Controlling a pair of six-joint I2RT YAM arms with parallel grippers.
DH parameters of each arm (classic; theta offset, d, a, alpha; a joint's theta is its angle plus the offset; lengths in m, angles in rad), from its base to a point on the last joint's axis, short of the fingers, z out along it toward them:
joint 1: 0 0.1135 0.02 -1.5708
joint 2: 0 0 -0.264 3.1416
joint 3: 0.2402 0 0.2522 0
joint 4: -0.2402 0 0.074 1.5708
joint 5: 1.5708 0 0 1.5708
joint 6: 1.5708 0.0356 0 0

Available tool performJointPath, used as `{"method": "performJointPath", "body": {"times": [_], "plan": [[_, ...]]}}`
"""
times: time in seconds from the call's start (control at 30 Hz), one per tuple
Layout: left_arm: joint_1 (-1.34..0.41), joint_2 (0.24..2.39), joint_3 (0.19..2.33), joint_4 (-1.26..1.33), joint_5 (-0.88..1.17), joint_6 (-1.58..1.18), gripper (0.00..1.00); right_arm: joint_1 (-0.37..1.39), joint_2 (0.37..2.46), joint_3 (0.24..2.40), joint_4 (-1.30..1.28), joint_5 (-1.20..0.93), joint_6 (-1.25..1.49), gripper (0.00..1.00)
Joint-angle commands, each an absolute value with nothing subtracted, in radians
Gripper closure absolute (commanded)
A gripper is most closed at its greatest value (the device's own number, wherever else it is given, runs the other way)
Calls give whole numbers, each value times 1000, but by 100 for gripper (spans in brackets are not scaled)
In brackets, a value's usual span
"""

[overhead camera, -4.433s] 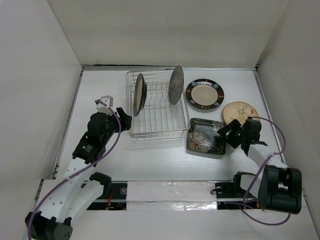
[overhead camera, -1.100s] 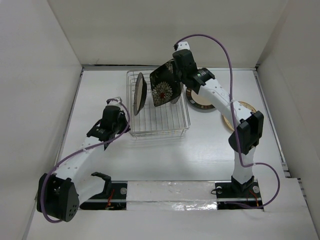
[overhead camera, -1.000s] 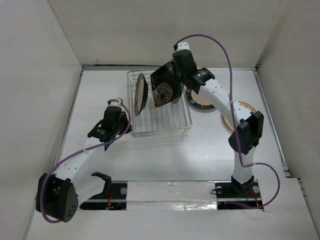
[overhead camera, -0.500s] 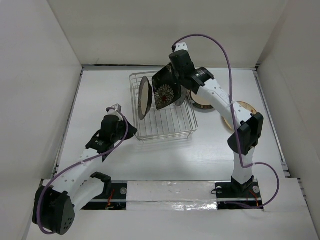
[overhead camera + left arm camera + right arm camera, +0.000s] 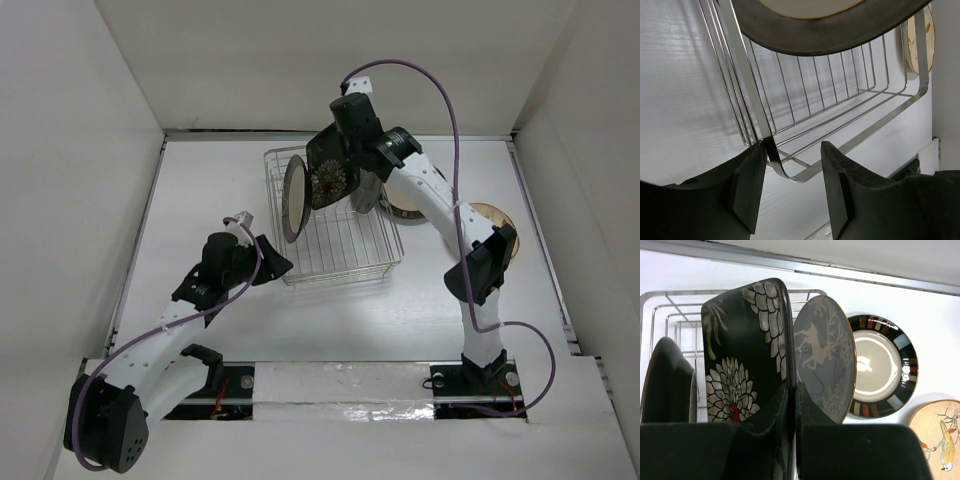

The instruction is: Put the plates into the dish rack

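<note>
I should lower my right gripper to the left in the top view next and release the black plate: the gap [image 5: 700, 382] beside the brown plate [image 5: 293, 198] is below there.
The wire dish rack [image 5: 350, 250] sits askew mid-table. A dark brown plate [image 5: 293, 198] stands in its left side, and a grey patterned plate [image 5: 826, 357] stands on its right. My right gripper [image 5: 795, 390] is shut on the edge of the black square flower plate [image 5: 742, 347], holding it upright over the rack [image 5: 670, 307] between those two. My left gripper [image 5: 792, 150] is open at the rack's near-left corner [image 5: 775, 160]. The corner wire lies between the fingers, against the left one. The dark-rimmed cream plate [image 5: 880, 367] and the cream floral plate [image 5: 940, 437] lie flat on the table to the right.
White walls enclose the table on three sides. My right arm [image 5: 430, 190] arches over the two flat plates and hides most of them from above. Both arm bases stand at the near edge.
My left gripper has opened off the rack's corner. The rack has slid right and nearer and turned slightly. My right gripper has carried the black plate up from the table and over the rack.
</note>
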State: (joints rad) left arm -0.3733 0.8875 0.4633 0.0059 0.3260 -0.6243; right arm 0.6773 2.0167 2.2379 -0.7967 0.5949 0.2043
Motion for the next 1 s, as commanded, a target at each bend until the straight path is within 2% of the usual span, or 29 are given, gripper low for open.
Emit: {"method": "performJointPath", "body": {"times": [0.0, 0.23, 0.43, 0.83, 0.97], "plan": [[-380, 842, 475, 32, 381, -612, 57, 704, 2019, 2350, -727, 689, 221, 100], [-380, 727, 586, -84, 192, -519, 56, 713, 2089, 2428, -778, 724, 199, 100], [-393, 729, 669, -126, 92, -428, 56, 744, 2161, 2535, -804, 794, 127, 100], [-393, 733, 644, -87, 98, -436, 56, 772, 2264, 2615, -810, 850, 67, 100], [-393, 742, 643, -86, 104, -439, 57, 793, 2266, 2547, -762, 851, 67, 100]]}}
